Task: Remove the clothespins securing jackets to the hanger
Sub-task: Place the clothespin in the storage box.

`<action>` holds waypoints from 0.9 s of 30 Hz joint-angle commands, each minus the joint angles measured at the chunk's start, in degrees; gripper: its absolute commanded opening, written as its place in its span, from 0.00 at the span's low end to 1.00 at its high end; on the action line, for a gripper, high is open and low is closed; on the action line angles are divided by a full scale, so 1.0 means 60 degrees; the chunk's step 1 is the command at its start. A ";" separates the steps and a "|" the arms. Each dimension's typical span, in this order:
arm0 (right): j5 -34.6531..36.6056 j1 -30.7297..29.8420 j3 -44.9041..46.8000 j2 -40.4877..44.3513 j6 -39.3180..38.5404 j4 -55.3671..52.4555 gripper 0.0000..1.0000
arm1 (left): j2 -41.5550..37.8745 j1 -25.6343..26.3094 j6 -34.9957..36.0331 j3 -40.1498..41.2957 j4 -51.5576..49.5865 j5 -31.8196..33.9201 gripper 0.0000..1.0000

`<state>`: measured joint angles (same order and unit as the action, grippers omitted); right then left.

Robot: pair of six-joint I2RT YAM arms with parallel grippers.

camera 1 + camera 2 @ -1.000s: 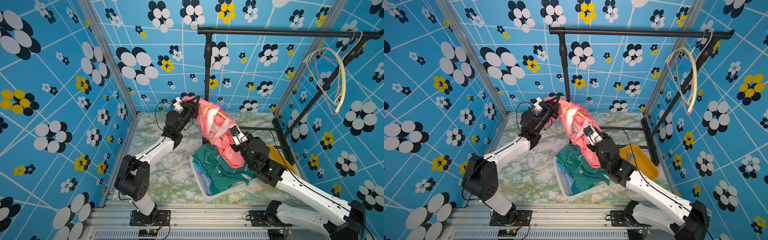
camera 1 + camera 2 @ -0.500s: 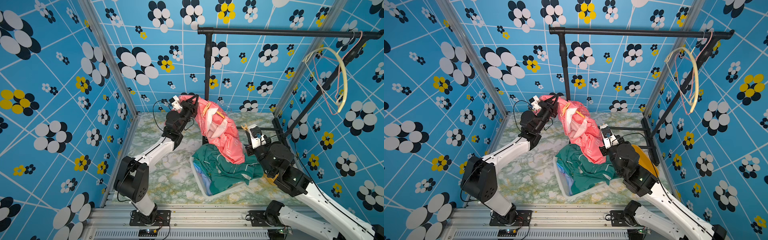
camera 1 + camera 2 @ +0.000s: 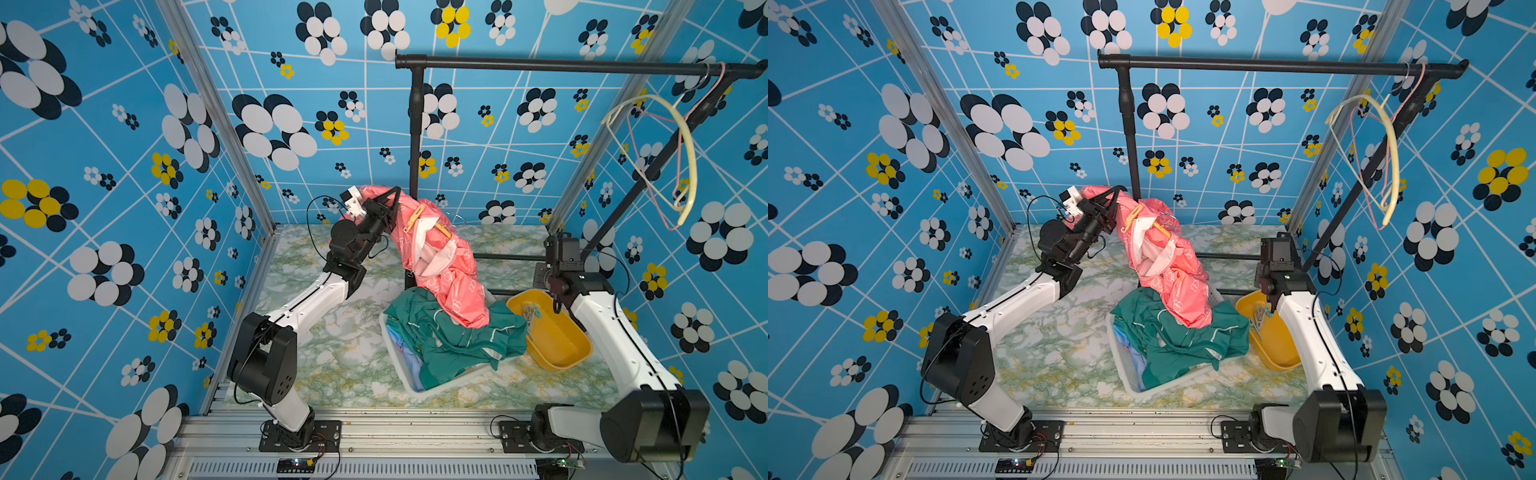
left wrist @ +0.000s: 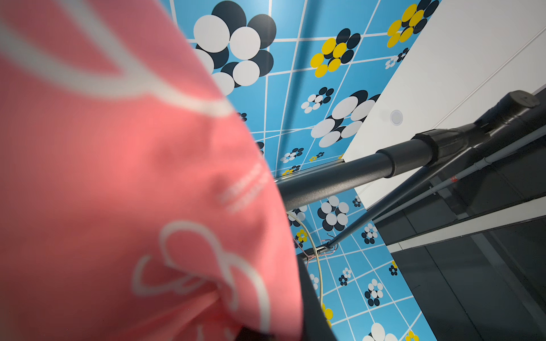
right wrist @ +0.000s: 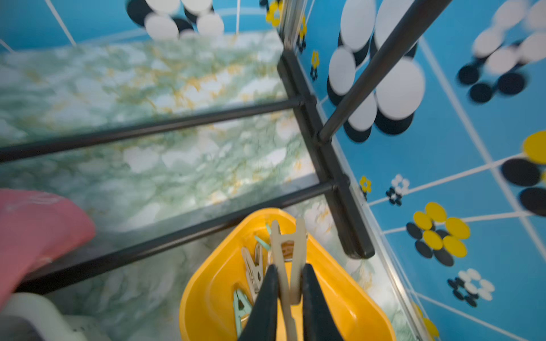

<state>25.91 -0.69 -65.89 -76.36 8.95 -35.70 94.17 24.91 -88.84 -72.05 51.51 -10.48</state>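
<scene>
Next, the right gripper lowers the tan clothespin toward the yellow bin's far end (image 3: 536,315) (image 5: 258,264) below and releases it there, where other clothespins lie.
The pink jacket (image 3: 440,266) with white bear outlines hangs from my left gripper (image 3: 391,197), which is shut on its upper edge; the fabric (image 4: 133,177) fills the left wrist view. A yellow-orange hanger is inside it at its collar, seen in both top views (image 3: 1133,216). Its lower end drapes onto the teal jacket (image 3: 453,336). My right gripper (image 5: 290,279) is shut on a tan clothespin (image 5: 288,245) above the yellow bin (image 5: 212,283). Several clothespins (image 5: 251,268), grey and pale green, lie in the bin.
The teal jacket lies heaped in a white basket (image 3: 440,386) at mid-floor, the yellow bin (image 3: 557,349) just right of it. A black clothes rack (image 3: 561,64) spans the back, its base bars (image 5: 165,127) on the floor. Two bare hangers (image 3: 688,158) hang at the rail's right end.
My right arm has swung away from the pink jacket to the right and now hangs over the yellow bin with a clothespin in its jaws. The left gripper has kept its hold.
</scene>
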 commanded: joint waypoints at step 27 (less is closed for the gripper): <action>-0.1790 -0.4845 0.0158 0.3464 -0.2023 0.1859 0.61 | -0.0317 0.0142 0.0331 -0.0722 0.0771 -0.0063 0.00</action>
<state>11.68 -22.59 -64.99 -55.44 4.60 -29.71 94.19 25.47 -88.42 -73.56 50.96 -12.34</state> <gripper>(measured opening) 0.611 0.113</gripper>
